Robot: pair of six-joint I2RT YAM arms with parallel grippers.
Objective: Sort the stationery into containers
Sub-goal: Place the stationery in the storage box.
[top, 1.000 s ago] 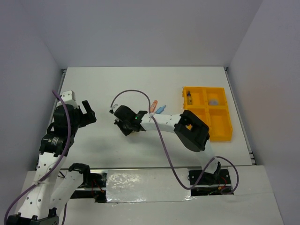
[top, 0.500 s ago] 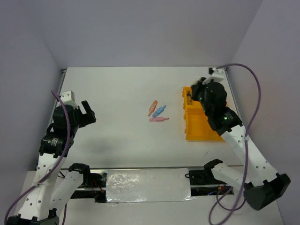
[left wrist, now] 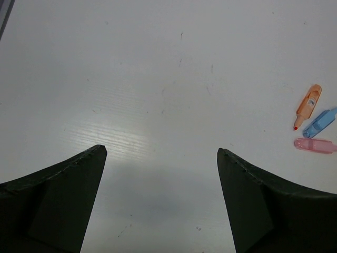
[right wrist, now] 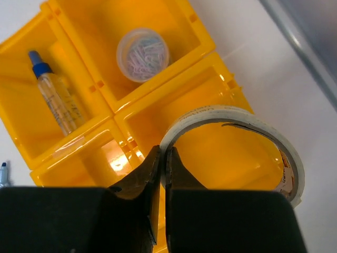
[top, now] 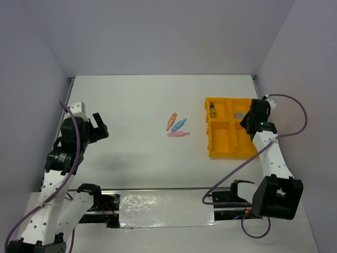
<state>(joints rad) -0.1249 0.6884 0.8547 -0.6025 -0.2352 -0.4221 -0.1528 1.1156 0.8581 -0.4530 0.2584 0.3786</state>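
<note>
Next, the left gripper goes to the right in the top view and down onto the orange pen's far end (top: 174, 115) (left wrist: 315, 90), which lies clear of the others.
The yellow-orange tray (top: 209, 138) stands at the right of the table. Its far left compartment holds a blue-capped bottle (right wrist: 55, 100), and its far right one a small round tub of clips (right wrist: 142, 54). My right gripper (right wrist: 164, 155) is shut on the edge of a tan thin ring (right wrist: 247, 118), which hangs over the near right compartment. In the top view that gripper (top: 248, 123) is over the tray's right side. Orange (top: 171, 120), blue (top: 180, 124) and pink (top: 178, 134) small marker pens lie mid-table. My left gripper (left wrist: 162, 152) is open above bare table at the left.
The table's raised right edge (right wrist: 295, 31) runs close beside the tray (right wrist: 113, 113). White walls close the table at the back and sides. From the left wrist, the orange (left wrist: 308, 105), blue (left wrist: 320, 123) and pink (left wrist: 315, 145) pens lie far right.
My right arm has swung from the middle of the table across to the tray, ending over its right side. The left arm has not moved.
</note>
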